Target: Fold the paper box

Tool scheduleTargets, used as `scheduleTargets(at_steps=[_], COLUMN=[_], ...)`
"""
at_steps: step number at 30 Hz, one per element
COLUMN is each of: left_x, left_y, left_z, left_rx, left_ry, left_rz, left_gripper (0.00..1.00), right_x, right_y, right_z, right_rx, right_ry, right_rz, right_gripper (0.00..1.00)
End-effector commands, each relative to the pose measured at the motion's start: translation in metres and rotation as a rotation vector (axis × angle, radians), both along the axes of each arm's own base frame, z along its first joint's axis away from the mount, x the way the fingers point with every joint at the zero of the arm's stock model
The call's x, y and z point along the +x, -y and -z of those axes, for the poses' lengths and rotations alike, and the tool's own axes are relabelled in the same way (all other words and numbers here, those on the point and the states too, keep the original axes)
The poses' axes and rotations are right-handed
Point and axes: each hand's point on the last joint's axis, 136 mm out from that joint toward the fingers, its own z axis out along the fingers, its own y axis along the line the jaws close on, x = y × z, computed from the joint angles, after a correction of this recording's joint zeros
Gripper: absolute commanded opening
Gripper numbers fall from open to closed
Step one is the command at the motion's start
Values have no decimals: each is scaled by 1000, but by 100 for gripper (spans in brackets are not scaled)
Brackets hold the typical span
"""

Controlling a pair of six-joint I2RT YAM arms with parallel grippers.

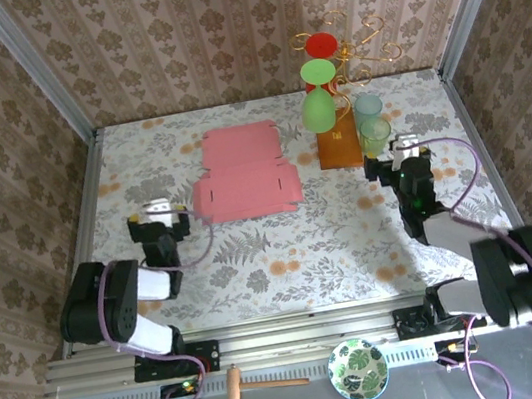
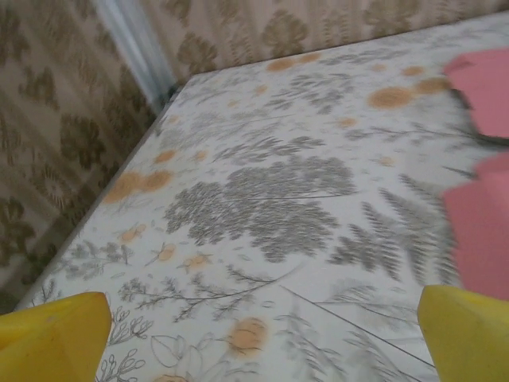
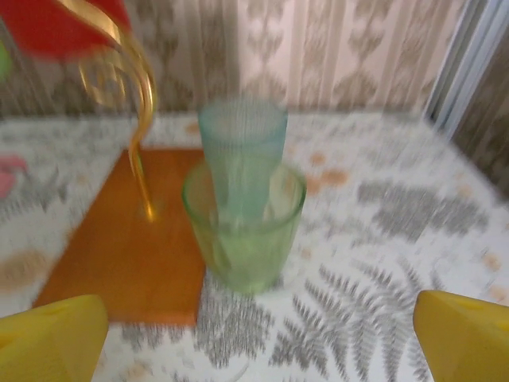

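Observation:
My left gripper will go down and turn sideways onto the box's near corner flap next, because that flap is below it toward the wooden block.
The pink paper box (image 1: 243,171) lies flat and unfolded near the middle of the table, flaps spread. Its left edge shows as pink patches (image 2: 483,231) at the right of the left wrist view. My left gripper (image 1: 156,211) hovers just left of the box, open, yellow fingertips (image 2: 52,338) wide apart with bare tablecloth between them. My right gripper (image 1: 406,149) is at the right side of the table, open, its fingertips (image 3: 461,338) spread and nothing between them, facing the glasses.
An orange-brown wooden block (image 1: 339,145) carries a gold wire stand with red and green wine glasses (image 1: 319,72). A green glass (image 3: 242,223) and a teal glass (image 3: 241,147) stand beside it, just ahead of my right gripper. Patterned walls enclose the table (image 1: 287,267).

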Motion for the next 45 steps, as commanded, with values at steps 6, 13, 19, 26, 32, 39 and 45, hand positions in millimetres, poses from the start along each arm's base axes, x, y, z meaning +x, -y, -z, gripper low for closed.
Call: scheduleTargets(at_steps=[6,13,19,26,32,39,45], left_x=[-27,-32,-67,-60,-38,-13,6], left_y=[-1,41,103,132,152,157,164], left_z=[-138,-75,-24,13,44,58,70], left_rx=[-358,-1155,-1277,-1327,-1524,-1581,-1683], left_ry=[120,-377,-678,-785,-770,-692,-617], left_rz=[-307,-290,-301,-309,-309,-273,-228], left_gripper=[100,100,100,98,74,53,17], right_x=[-33,-36,-64,-77,-83,-87,-90], right_y=[37,-29,-97,-132,-139,-138,-139], right_z=[-129,-113,-58,-20,9,13,28], right_rx=[474,883,1049,1197,1317,1319,1355], right_ry=[-88,-189,-371,-467,-490,-494,-514], right_rz=[380,115,-25,-118,-104,-105,-85], right_gripper=[100,70,68,64,64,65,64])
